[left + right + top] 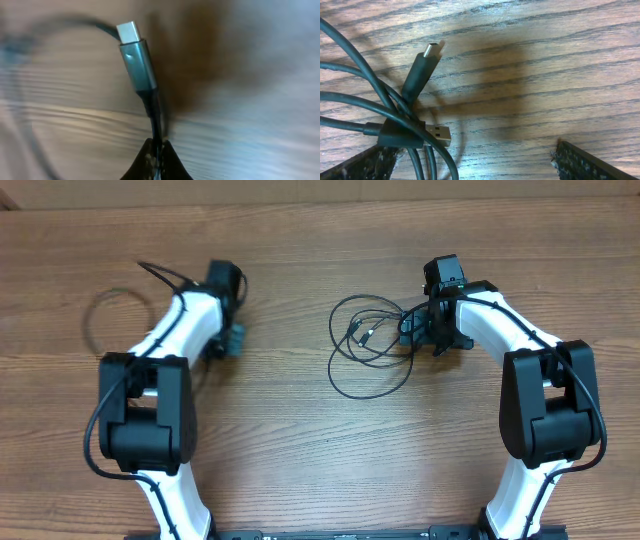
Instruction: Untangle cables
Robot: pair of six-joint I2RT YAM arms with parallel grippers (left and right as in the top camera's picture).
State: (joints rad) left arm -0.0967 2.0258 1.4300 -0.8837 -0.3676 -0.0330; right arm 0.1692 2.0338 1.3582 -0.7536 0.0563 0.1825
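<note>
Next I will move my left gripper to the left in the overhead view and release the separate cable, since the bare wood inside that cable's curve (122, 325) (70, 75) lies on that side.
A tangle of thin black cables (368, 345) lies in loops at the table's middle. A separate cable (100, 310) curves at the far left, partly hidden under my left arm. My left gripper (233, 340) is shut on that cable (150, 107) just below its grey plug with a silver tip (135, 57), and the plug sticks up past the closed fingers (172, 167). My right gripper (415, 332) sits at the tangle's right edge, open (472, 150). Cable strands, a flat silver plug (437, 134) and a slim plug (422, 65) lie by its left finger (355, 165).
The wooden table (300, 460) stretches bare in front of the tangle and between the two arm bases. A pale wall strip (320, 190) runs along the back edge. Both arms' upper links (145, 415) (545, 405) stand near the front.
</note>
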